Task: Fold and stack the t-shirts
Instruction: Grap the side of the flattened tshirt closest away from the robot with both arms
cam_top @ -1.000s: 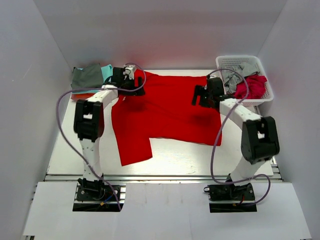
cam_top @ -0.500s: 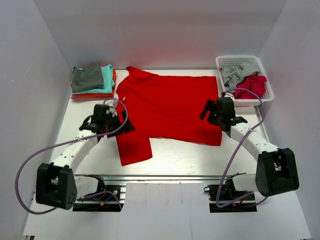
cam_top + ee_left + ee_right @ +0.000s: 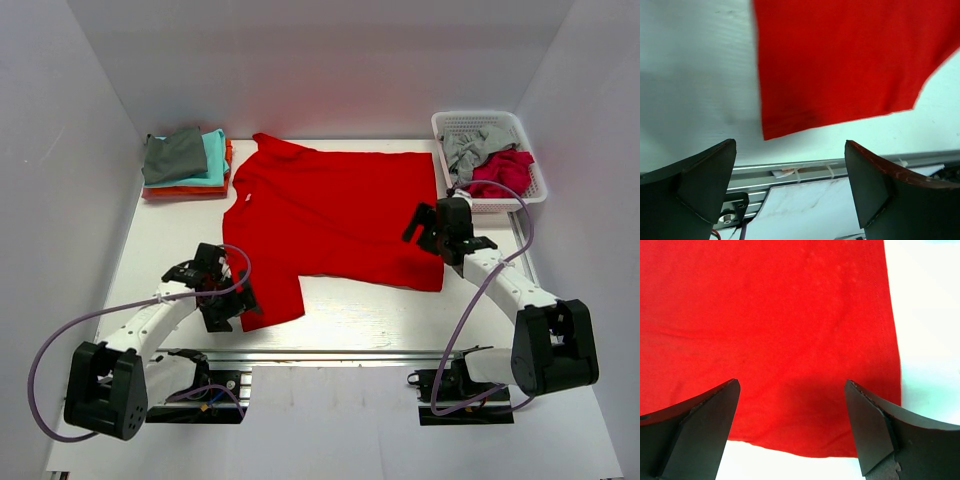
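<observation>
The sleeve hem's nearest corner is below my left gripper, in line with the gap between its fingers, so the gripper will lower onto that corner next and close.
A bright red t-shirt lies spread flat in the middle of the table, one sleeve reaching toward the near edge. My left gripper is open and empty, just left of that sleeve's end; the sleeve hem shows ahead of the fingers in the left wrist view. My right gripper is open and empty above the shirt's right hem. A folded stack of grey, teal and orange shirts sits at the back left.
A white basket at the back right holds a grey shirt and a crimson shirt. The table's metal front rail runs close under my left gripper. White walls enclose the table on three sides.
My left arm has swung back from the shirt's far left shoulder to the near sleeve. My right arm has drawn back to the shirt's right hem. The shirt lies as before.
</observation>
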